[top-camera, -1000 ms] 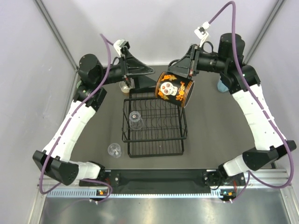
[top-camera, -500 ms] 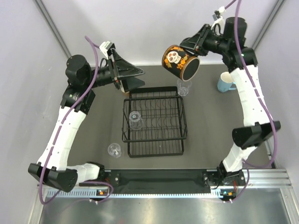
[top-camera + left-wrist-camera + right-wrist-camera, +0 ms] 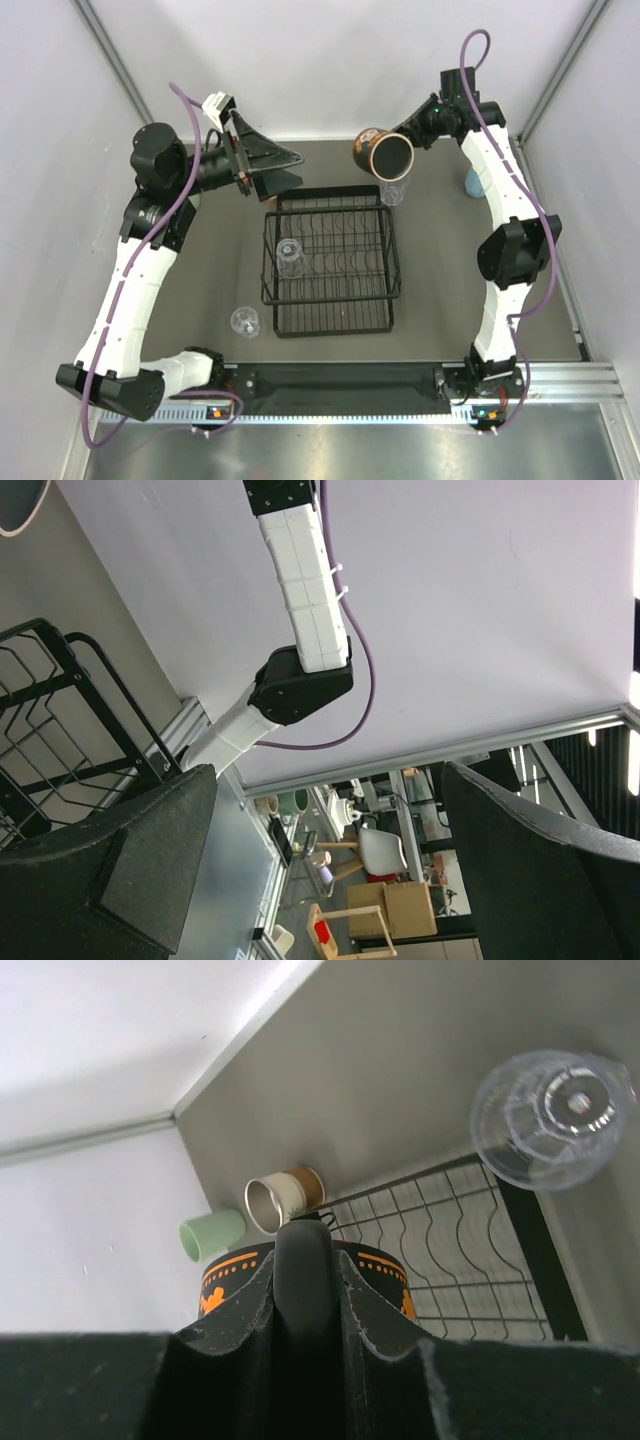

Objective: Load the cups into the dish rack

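Observation:
My right gripper moves back, left in the top view and down next. It releases the dark cup on the wires beside the rack's glass, since they're bare.
The black wire dish rack sits mid-table with one clear glass inside it. My right gripper hangs over the rack's far right corner, shut on the handle of a dark cup with orange print, whose mouth is tipped toward the camera. My left gripper hovers open and empty above the rack's far left corner. In the right wrist view a tan cup and a pale green tumbler lie beyond the rack, and a clear glass stands beside it.
Another clear glass stands on the table left of the rack's near corner. A light blue mug shows partly behind the right arm at the far right. The left wrist view shows the rack's edge, the wall and the right arm.
The right arm has swung down, lowering the dark cup and turning its mouth toward the camera. The left arm drew back and left, still open.

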